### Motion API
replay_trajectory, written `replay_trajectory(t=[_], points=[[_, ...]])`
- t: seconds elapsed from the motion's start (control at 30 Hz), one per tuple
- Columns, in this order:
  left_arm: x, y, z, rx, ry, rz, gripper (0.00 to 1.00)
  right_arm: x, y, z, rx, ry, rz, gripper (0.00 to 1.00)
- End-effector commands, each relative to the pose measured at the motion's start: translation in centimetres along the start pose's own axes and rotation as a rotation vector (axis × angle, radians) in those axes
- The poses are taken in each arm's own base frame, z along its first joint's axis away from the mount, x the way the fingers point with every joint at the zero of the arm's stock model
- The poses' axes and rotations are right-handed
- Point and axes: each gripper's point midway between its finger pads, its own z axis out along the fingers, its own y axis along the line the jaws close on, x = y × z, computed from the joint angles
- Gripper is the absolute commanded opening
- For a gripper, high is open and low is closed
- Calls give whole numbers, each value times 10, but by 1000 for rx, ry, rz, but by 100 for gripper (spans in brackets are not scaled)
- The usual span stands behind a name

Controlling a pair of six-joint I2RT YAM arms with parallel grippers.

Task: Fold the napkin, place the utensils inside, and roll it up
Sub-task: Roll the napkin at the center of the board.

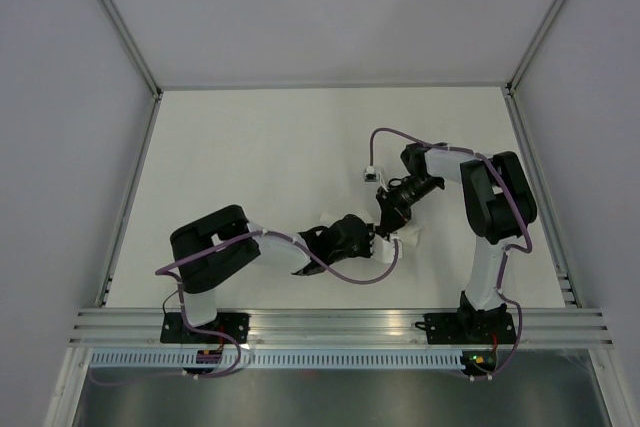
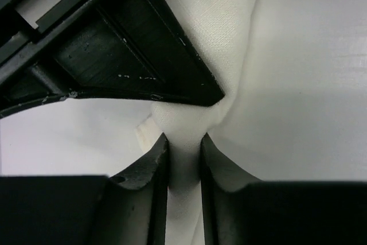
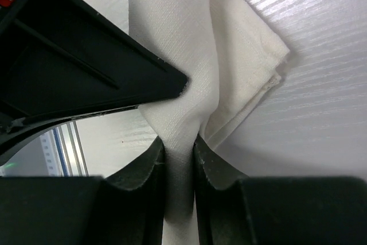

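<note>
I should carry the pinched napkin outward with my left gripper over the open table toward the table's middle and release it there, since the cloth is near the aluminium bar.
The napkin (image 1: 408,238) is a narrow, bunched white cloth just right of the table's middle, held between both grippers. My left gripper (image 2: 183,148) is shut on a pinched band of the napkin (image 2: 215,38), and cloth fills the gap between its fingers. My right gripper (image 3: 179,148) is likewise shut on the napkin (image 3: 172,44), whose layered corner (image 3: 269,61) lies on the table to the right. In the top view the left gripper (image 1: 372,244) and right gripper (image 1: 388,215) almost touch. The utensils are hidden in every view.
The white table (image 1: 260,157) is enclosed by grey walls with metal corner posts (image 1: 120,17). An aluminium rail (image 1: 330,325) runs along the near edge by the arm bases. A purple cable (image 1: 360,275) loops beneath the left wrist.
</note>
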Motion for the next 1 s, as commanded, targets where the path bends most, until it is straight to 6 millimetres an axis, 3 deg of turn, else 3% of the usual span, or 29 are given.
replay_trajectory(t=[0.0, 0.1, 0.2, 0.27, 0.47, 0.6, 0.8, 0.93, 0.97], points=[[-2, -12, 7, 103, 25, -47, 21, 32, -26, 2, 73, 135, -36, 29], [7, -28, 7, 178, 87, -94, 8, 23, -28, -2, 98, 114, -29, 44], [9, -38, 7, 215, 110, -171, 6, 5, -34, -14, 164, 64, -40, 65], [14, -42, 7, 239, 136, -214, 5, -4, -37, -21, 196, 41, -38, 69], [22, -43, 6, 255, 175, -373, 5, -45, -62, -66, 386, -115, 37, 74], [25, -40, 9, 216, 196, -482, 6, -67, -85, -114, 518, -252, 108, 74], [38, -39, 23, 157, 291, -667, 7, -75, -89, -165, 596, -349, 195, 74], [40, -39, 31, 127, 346, -783, 7, -70, -81, -174, 640, -335, 206, 73], [35, -32, 35, 92, 348, -827, 8, -64, -81, -173, 654, -320, 219, 73]])
